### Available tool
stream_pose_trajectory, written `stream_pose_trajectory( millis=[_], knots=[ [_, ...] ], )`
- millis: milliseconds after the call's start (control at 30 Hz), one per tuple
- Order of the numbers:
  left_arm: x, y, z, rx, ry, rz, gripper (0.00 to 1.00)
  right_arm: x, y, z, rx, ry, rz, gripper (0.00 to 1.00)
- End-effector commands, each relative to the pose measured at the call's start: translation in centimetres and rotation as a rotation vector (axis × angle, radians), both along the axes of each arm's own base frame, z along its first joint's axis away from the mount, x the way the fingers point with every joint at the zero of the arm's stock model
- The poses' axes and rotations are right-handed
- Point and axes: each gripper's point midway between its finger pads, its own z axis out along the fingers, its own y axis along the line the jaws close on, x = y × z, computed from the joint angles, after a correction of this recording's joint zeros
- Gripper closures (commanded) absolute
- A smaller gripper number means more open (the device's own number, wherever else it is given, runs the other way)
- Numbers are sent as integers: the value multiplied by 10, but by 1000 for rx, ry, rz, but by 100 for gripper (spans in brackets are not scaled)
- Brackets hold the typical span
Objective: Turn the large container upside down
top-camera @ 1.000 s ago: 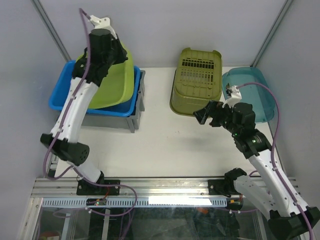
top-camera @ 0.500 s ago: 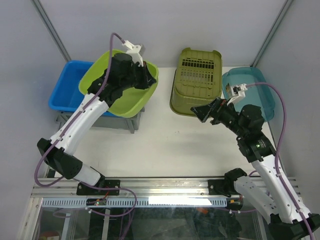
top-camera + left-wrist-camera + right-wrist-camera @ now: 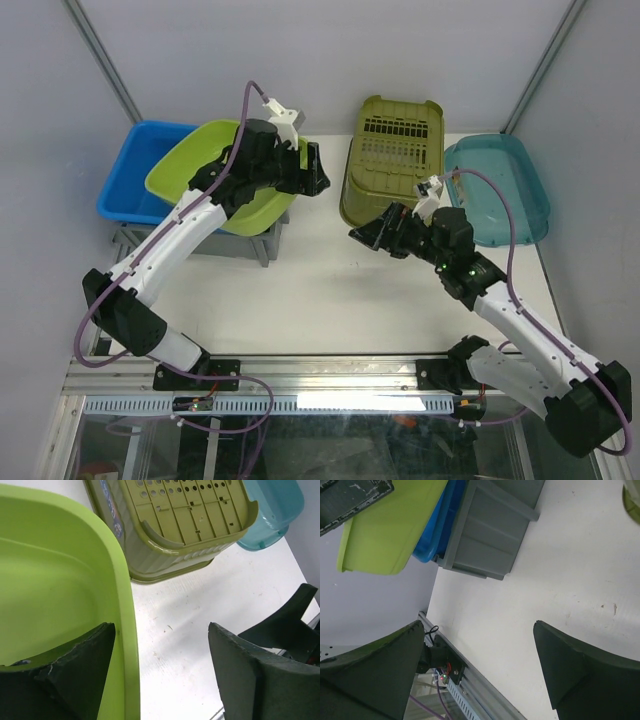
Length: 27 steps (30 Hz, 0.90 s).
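Observation:
My left gripper will first close on the rim by the slotted basket to get the lime-green tub; the tub's rim is already between its fingers.
The large container (image 3: pixel 272 236) is a dark-grey crate at the left of the table, mostly hidden under a blue tub (image 3: pixel 122 185). In the right wrist view the large container (image 3: pixel 490 545) shows its ribbed side wall. A lime-green tub (image 3: pixel 222 185) lies tilted over both. My left gripper (image 3: pixel 315 172) is open at that tub's right rim. In the left wrist view the lime-green tub (image 3: pixel 55 580) has its rim just inside one finger of the left gripper (image 3: pixel 161 626). My right gripper (image 3: pixel 365 237) hangs open over the table's middle, and in its own view the right gripper (image 3: pixel 478 625) holds nothing.
An olive-green slotted basket (image 3: pixel 392 165) lies upside down at the back centre. A teal tub (image 3: pixel 500 185) stands at the back right. White walls and metal posts close the back and sides. An aluminium rail (image 3: pixel 330 375) runs along the near edge.
The left arm swung right, dragging the lime-green tub off the blue tub, and its jaws opened. The right arm reached left, from beside the teal tub toward the table's middle.

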Motion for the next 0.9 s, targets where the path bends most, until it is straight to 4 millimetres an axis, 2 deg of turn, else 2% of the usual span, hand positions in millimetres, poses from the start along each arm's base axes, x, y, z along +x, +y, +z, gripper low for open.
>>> stream_pose_trajectory(
  millis=[0, 67, 167, 333, 433, 467, 533, 600, 633, 733, 800, 867],
  knots=[
    [-8, 3, 23, 39, -75, -33, 22, 8, 12, 26, 66, -67, 0, 6],
    [-8, 8, 20, 84, -77, -24, 23, 8, 10, 23, 55, -63, -9, 6],
    [-9, 16, 17, 129, -72, -11, 33, 7, 5, 20, 36, -66, -28, 6],
    [-10, 21, 18, 155, -71, 4, 72, 4, -4, 20, 7, -72, -59, 6],
    [-10, 22, 35, 138, -94, 15, 94, 2, -12, 29, -10, -99, -81, 6],
    [-11, 23, 46, 123, -109, 22, 100, 2, -16, 33, -24, -113, -100, 6],
    [-17, 23, 80, 75, -154, 22, 100, 2, -29, 44, -69, -150, -142, 6],
    [-28, 22, 123, 2, -218, 1, 100, 3, -47, 65, -122, -211, -208, 6],
    [-34, 24, 150, -46, -261, 2, 100, 4, -57, 70, -158, -234, -244, 5],
    [-62, 23, 224, -221, -377, -59, 100, 5, -93, 107, -246, -349, -380, 5],
    [-82, 17, 263, -358, -422, -119, 100, 4, -122, 130, -302, -413, -500, 3],
    [-120, 21, 305, -497, -487, -217, 100, 2, -155, 151, -327, -451, -657, 1]
  ],
)
